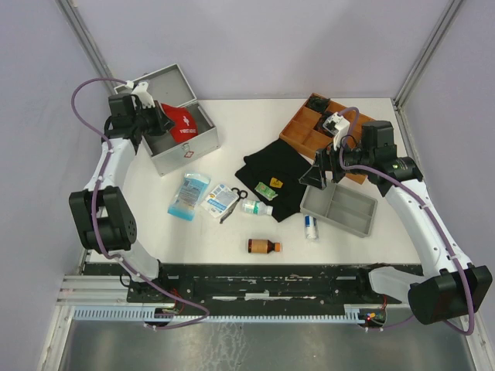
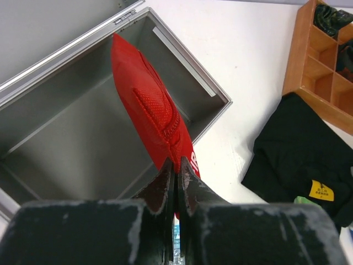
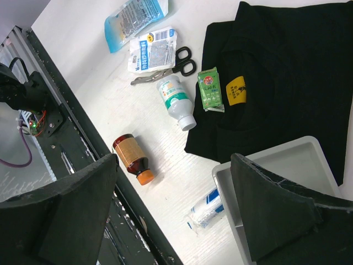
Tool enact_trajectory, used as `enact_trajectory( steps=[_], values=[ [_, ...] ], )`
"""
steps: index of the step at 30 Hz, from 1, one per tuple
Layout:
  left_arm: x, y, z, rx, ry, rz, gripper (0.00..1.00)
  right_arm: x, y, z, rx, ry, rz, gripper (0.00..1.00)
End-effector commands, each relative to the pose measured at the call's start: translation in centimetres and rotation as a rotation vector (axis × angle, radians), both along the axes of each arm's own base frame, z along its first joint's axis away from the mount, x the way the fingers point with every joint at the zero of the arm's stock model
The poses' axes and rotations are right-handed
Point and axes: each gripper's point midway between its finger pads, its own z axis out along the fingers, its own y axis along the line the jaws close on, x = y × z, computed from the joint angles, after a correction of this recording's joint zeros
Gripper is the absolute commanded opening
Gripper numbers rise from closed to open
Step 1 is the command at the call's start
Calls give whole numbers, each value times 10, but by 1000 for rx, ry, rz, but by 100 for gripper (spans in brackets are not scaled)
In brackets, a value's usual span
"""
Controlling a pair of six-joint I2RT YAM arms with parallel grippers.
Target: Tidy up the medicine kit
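My left gripper is going to lower the pouch's near edge into the medicine kit (image 1: 188, 151) next, and then it will let go of the edge.
The medicine kit (image 1: 188, 151) is a silver-grey metal case standing open at the back left, its lid raised behind it. A red first aid pouch (image 1: 184, 124) hangs from my left gripper over the open case. My left gripper (image 1: 159, 120) is shut on the pouch's near edge. In the left wrist view my left gripper (image 2: 177, 164) pinches the red pouch (image 2: 149, 102) above the case's bare floor (image 2: 71, 141). My right gripper (image 1: 321, 175) is open and empty, hovering over the table beside the grey tray. It also shows in the right wrist view (image 3: 174, 163).
A blue pouch (image 1: 189, 195), white packet (image 1: 218, 199), scissors (image 1: 237, 201), white bottle (image 1: 255, 207), amber bottle (image 1: 263, 246) and bandage roll (image 1: 311, 226) lie loose. A green packet (image 3: 209, 88) lies on a black cloth (image 1: 282, 166). A grey divided tray (image 1: 340, 207) and wooden organizer (image 1: 305, 127) sit right.
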Motion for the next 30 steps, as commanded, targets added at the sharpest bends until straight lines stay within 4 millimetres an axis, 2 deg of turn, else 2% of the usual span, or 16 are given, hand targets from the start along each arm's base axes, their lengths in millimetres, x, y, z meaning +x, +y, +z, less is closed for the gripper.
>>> enact_trajectory(
  steps=[1, 15, 22, 30],
  values=[
    [11, -11, 20, -93, -27, -21, 3, 0, 1, 7, 8, -38, 16, 91],
    [41, 6, -30, -77, 94, 73, 16, 1, 0, 3, 2, -30, 15, 91],
    [45, 18, -45, -6, 119, 94, 33, 2, 0, 1, -1, -24, 16, 91],
    [45, 40, -46, 107, 108, 133, 42, 2, 0, 1, -6, -27, 16, 91]
  ],
)
